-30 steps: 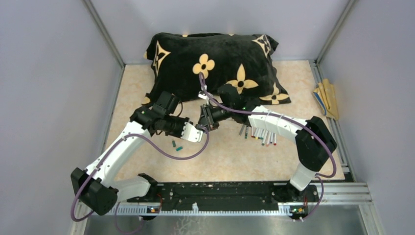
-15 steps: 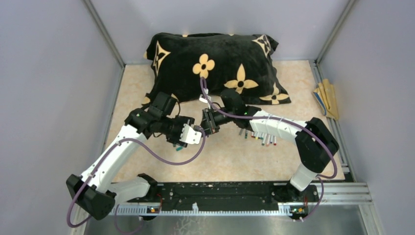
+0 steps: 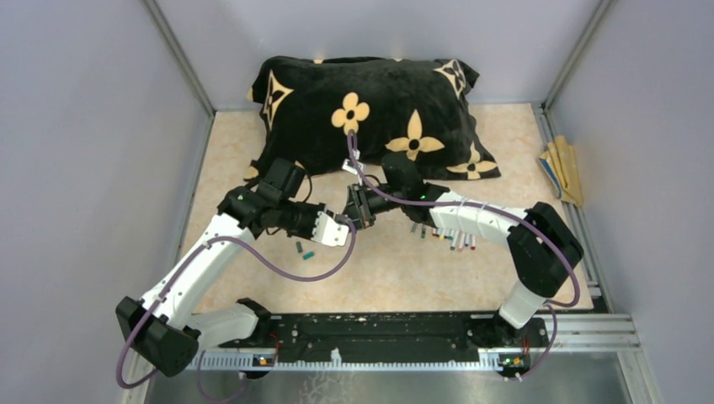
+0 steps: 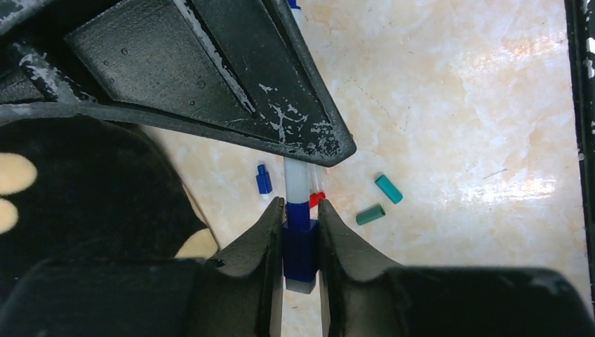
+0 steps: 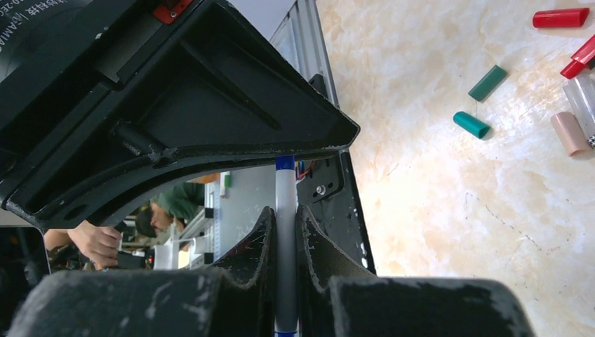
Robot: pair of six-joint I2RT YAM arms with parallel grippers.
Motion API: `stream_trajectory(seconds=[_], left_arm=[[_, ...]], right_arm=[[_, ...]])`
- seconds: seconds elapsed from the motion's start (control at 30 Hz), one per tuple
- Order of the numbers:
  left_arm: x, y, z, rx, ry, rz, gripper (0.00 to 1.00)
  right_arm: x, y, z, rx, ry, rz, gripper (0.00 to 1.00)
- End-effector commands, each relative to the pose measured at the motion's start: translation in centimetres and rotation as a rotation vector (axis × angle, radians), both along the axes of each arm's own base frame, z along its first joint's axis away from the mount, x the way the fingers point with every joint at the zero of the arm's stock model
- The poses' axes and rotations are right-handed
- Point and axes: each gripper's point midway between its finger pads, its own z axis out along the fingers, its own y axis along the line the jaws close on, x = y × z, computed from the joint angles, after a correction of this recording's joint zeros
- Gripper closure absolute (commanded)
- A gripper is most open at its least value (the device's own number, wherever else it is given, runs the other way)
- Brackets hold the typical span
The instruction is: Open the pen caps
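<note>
My left gripper draws away from my right gripper next, then lowers over the loose caps, since the blue pen cap point(image 4: 300, 247) still sits on the body of the pen.
In mid-air over the table my two grippers meet tip to tip. The left gripper point(image 4: 300, 210) point(image 3: 340, 225) is shut on the blue pen cap point(image 4: 300, 247) at the end of a pen. The right gripper point(image 5: 284, 214) point(image 3: 354, 209) is shut on the white barrel of that pen point(image 5: 285, 203) point(image 4: 295, 184). The cap still sits on the barrel. Loose caps lie below: teal point(image 4: 388, 189), green point(image 4: 370, 214), blue point(image 4: 264, 180), red point(image 4: 317, 199). A row of pens point(image 3: 446, 234) lies under the right forearm.
A black pillow point(image 3: 370, 109) with tan flowers fills the back of the table, just behind the grippers. A folded tan cloth lies at the right edge. Grey walls close in the left, right and back. A red cap point(image 5: 560, 17) and a pinkish cap point(image 5: 569, 133) lie apart.
The left gripper was open half a second ago, then shut on the pen's blue end. The right gripper stayed almost in place with the pen.
</note>
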Motion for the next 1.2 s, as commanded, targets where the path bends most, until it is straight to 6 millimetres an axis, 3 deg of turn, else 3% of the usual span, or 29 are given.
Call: stream_trajectory(seconds=[0.0, 0.1, 0.5, 0.63, 0.8, 0.97, 1.03, 1.17], left_arm=[[0.4, 0.4, -0.5, 0.035, -0.025, 0.002, 0.91], [1.0, 1.0, -0.9, 0.07, -0.048, 0.019, 1.0], [2.5, 2.9, -4.2, 0.201, 0.046, 0.114, 1.0], [3.5, 3.5, -4.4, 0.205, 0.05, 0.136, 1.0], [4.2, 4.2, -4.5, 0.215, 0.03, 0.15, 1.0], [4.6, 3.7, -6.2, 0.171, 0.052, 0.206, 0.98], [4.8, 3.3, -7.9, 0.149, 0.085, 0.242, 0.92], [5.0, 3.2, -11.8, 0.15, 0.178, 0.297, 0.97]], right_arm=[[-0.5, -0.8, 0.7, 0.025, -0.04, 0.006, 1.0], [-0.5, -1.5, 0.0, -0.003, -0.056, -0.012, 1.0], [-0.1, -6.9, -3.4, -0.205, -0.227, -0.225, 1.0], [-1.0, -8.5, -4.8, -0.248, -0.225, -0.244, 1.0], [-1.2, -10.0, -5.0, -0.277, -0.247, -0.284, 1.0], [1.6, -12.2, -5.2, -0.355, -0.31, -0.468, 1.0], [3.4, -13.9, -5.6, -0.419, -0.325, -0.599, 1.0], [6.3, -17.7, -6.2, -0.503, -0.305, -0.827, 1.0]])
